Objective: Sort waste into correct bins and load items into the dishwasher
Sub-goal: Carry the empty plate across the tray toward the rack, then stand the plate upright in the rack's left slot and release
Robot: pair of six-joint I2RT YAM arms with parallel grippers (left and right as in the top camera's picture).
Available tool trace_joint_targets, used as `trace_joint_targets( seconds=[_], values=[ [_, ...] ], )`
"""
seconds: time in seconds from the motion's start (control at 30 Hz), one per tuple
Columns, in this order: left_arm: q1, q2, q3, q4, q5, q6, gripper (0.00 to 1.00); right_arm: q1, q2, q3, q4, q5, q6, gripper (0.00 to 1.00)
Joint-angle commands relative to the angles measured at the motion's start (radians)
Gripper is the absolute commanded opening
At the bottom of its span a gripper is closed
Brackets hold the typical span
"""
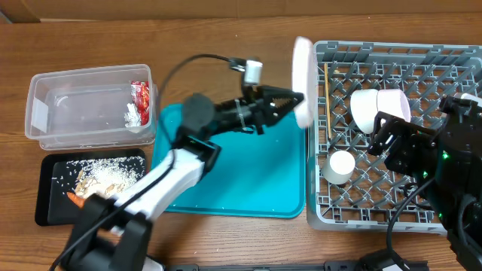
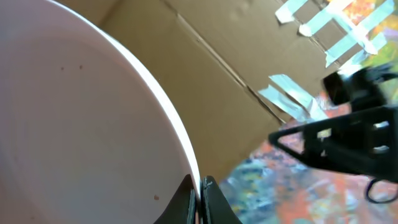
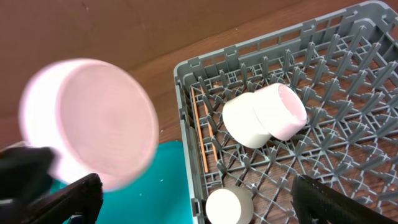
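Observation:
My left gripper needs to go right in the overhead view, lower and release the plate (image 1: 303, 81).
My left gripper (image 1: 296, 99) is shut on the rim of the white plate (image 1: 303, 81) and holds it on edge in the air at the left wall of the grey dish rack (image 1: 452, 54). The plate fills the left part of the left wrist view (image 2: 81, 124), with the jaws (image 2: 199, 190) pinching its edge. The white bowl (image 1: 364, 109) and the pink bowl (image 1: 395, 104) lie nested on their sides in the rack, next to the white cup (image 1: 338, 167) and the chopsticks (image 1: 327, 98). My right gripper (image 1: 393, 141) hovers over the rack, open and empty (image 3: 202, 206).
The clear tub (image 1: 75, 102) holds the red wrapper (image 1: 140, 93) and the white tissue (image 1: 134, 116). The black tray (image 1: 54, 169) holds the rice bits (image 1: 105, 175) and the carrot (image 1: 74, 199). The teal tray (image 1: 241, 177) lies between these bins and the rack.

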Motion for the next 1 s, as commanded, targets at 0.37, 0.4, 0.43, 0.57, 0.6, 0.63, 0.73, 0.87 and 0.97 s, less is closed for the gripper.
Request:
trace_joint_targets(
  seconds=[0.37,0.4,0.43,0.57,0.6,0.63,0.73,0.87,0.97],
  values=[
    [-0.104,0.227,0.134,-0.086,-0.120,-0.023,0.04,-0.006,-0.003,0.019,0.005,-0.002,0.002,1.00],
    [-0.105,0.227,0.134,-0.129,-0.147,-0.014,0.04,-0.006,-0.003,0.019,0.005,-0.002,0.002,1.00],
    [-0.105,0.229,0.134,-0.156,-0.166,-0.006,0.04,-0.006,-0.003,0.019,0.005,-0.002,0.002,1.00],
    [-0.106,0.230,0.134,-0.195,-0.198,0.012,0.12,-0.006,-0.003,0.019,0.005,-0.002,0.002,1.00],
    [-0.106,0.230,0.135,-0.193,-0.197,0.016,0.18,-0.006,-0.003,0.019,0.005,-0.002,0.002,1.00],
    [-0.106,0.230,0.135,-0.193,-0.197,0.019,0.26,-0.006,-0.003,0.019,0.005,-0.002,0.002,1.00],
    [-0.106,0.230,0.135,-0.193,-0.199,0.021,0.87,-0.006,-0.003,0.019,0.005,-0.002,0.002,1.00],
    [-0.103,0.230,0.135,-0.193,-0.201,0.026,1.00,-0.006,-0.003,0.019,0.005,-0.002,0.002,1.00],
    [-0.094,0.228,0.135,-0.193,-0.204,0.037,1.00,-0.006,-0.003,0.019,0.005,-0.002,0.002,1.00]
  ],
)
